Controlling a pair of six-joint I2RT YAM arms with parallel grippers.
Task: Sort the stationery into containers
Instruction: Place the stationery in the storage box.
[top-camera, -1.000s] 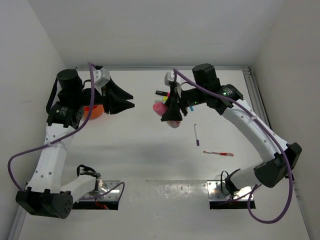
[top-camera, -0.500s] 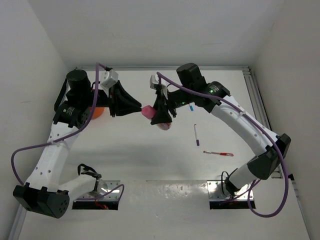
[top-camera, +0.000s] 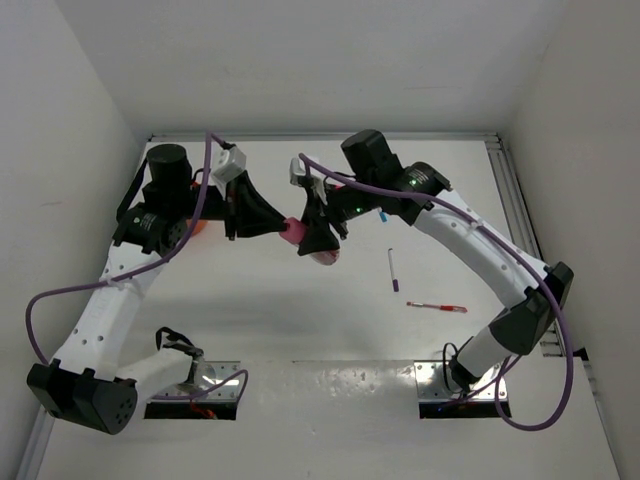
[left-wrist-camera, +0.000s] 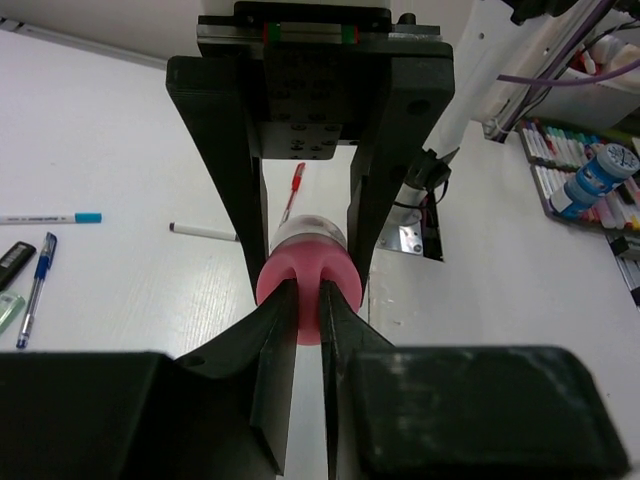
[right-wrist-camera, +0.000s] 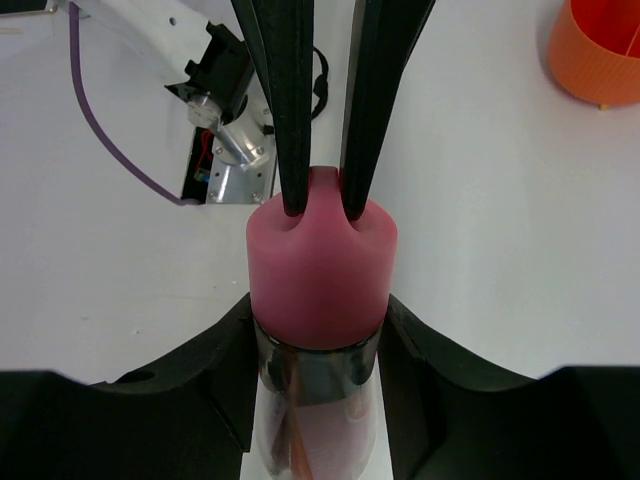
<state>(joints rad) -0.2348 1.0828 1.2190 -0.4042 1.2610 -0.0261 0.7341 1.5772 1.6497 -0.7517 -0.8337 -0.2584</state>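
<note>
I should swing my left gripper left in the top view, over the orange bowl (top-camera: 199, 226) below, tip it down and release.
The pink chunky item (top-camera: 293, 232) is a clear tube with a soft pink cap, held in the air mid-table. My right gripper (top-camera: 318, 240) is shut on its clear body (right-wrist-camera: 318, 380). My left gripper (top-camera: 280, 224) is shut on the pink cap (left-wrist-camera: 305, 285) and its fingertips (right-wrist-camera: 292, 150) pinch the cap's ridge (right-wrist-camera: 320, 270). The orange bowl (right-wrist-camera: 600, 50) stands behind the left arm, mostly hidden in the top view (top-camera: 199, 226). A white pen with a purple tip (top-camera: 393, 270) and a red pen (top-camera: 436, 307) lie on the table at the right.
More pens lie behind the right arm: a blue pen (left-wrist-camera: 35, 290), a white pen with a blue end (left-wrist-camera: 50, 217) and a black item (left-wrist-camera: 15, 262). The arm base plates (top-camera: 330, 385) sit at the near edge.
The right gripper carried the pink item left toward the middle. The left gripper swung right from the bowl and closed on the pink cap.
</note>
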